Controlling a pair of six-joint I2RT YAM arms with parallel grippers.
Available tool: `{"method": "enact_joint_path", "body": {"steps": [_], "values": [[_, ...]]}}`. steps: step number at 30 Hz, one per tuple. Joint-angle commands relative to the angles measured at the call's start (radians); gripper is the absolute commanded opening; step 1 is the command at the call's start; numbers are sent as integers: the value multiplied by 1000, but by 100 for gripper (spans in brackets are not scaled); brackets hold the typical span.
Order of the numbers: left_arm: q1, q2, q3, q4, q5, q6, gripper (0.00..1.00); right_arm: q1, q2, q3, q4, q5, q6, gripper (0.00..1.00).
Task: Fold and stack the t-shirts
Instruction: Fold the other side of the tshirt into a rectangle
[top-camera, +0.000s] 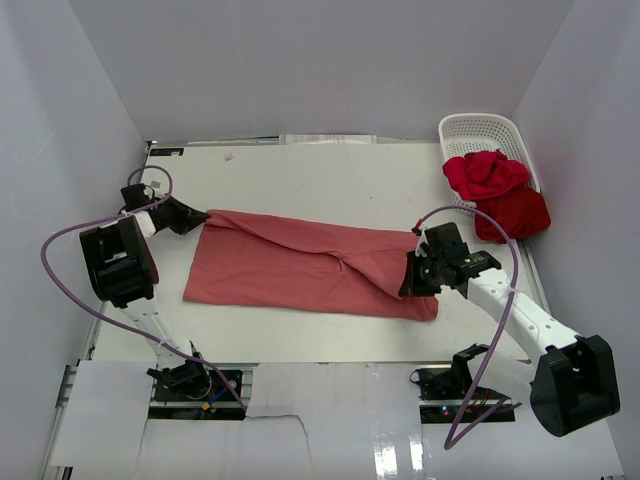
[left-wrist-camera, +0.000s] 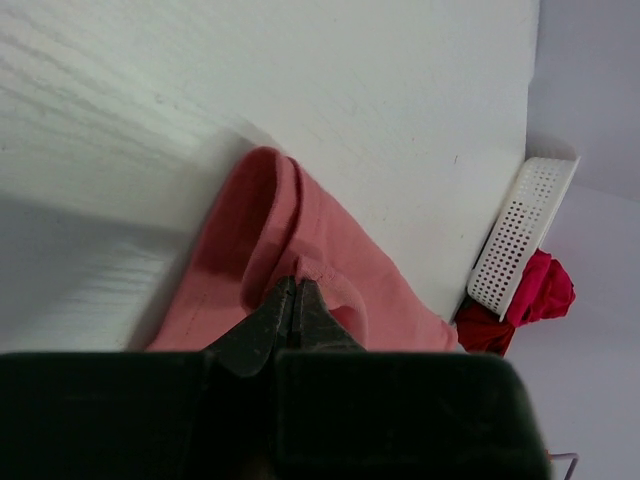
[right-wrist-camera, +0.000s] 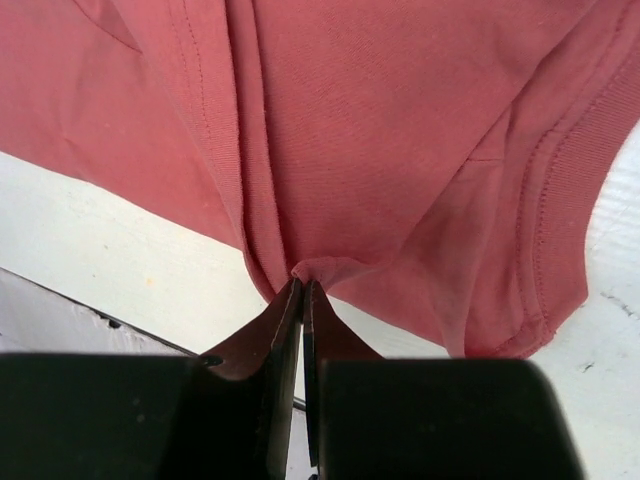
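The folded layer bunches at the gripper's fingers, so next my left gripper needs to draw slightly back along the shirt's short end edge (top-camera: 204, 232) (left-wrist-camera: 218, 256) and free the pinched cloth there.
A dusty salmon-red t-shirt (top-camera: 300, 265) lies stretched across the middle of the table, folded lengthwise. My left gripper (top-camera: 204, 215) is shut on its far left corner; in the left wrist view (left-wrist-camera: 295, 285) the cloth (left-wrist-camera: 300, 240) bunches at the tips. My right gripper (top-camera: 408, 283) is shut on the shirt's right end, and the right wrist view (right-wrist-camera: 303, 283) shows a pinch of fabric (right-wrist-camera: 400, 120) at the tips. A bright crimson t-shirt (top-camera: 485, 174) spills from the basket, with a darker red t-shirt (top-camera: 515, 213) below it.
A white lattice basket (top-camera: 480, 130) stands at the back right corner, also seen in the left wrist view (left-wrist-camera: 525, 235). White walls close in the table (top-camera: 330, 175) on the left, back and right. Purple cables loop off both arms.
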Motion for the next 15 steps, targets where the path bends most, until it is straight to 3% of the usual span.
{"method": "enact_joint_path", "body": {"steps": [1,5,7,8,9,11,15], "values": [[7,-79,-19,-27,-19,29,0,34,-1,-21,3,23,38,9],[5,-77,-21,-73,-50,43,0,57,16,-24,-23,49,39,11],[8,-71,-18,-96,-67,45,0,64,32,-29,-35,57,33,21],[10,-65,-16,-99,-70,45,0,69,39,-27,-35,51,32,22],[13,-62,-15,-104,-69,43,0,81,49,-24,-41,57,32,41],[21,-44,-1,-130,-75,43,1,89,55,-15,-47,72,38,64],[34,-31,7,-161,-96,43,9,92,36,17,-35,94,42,69]]}}
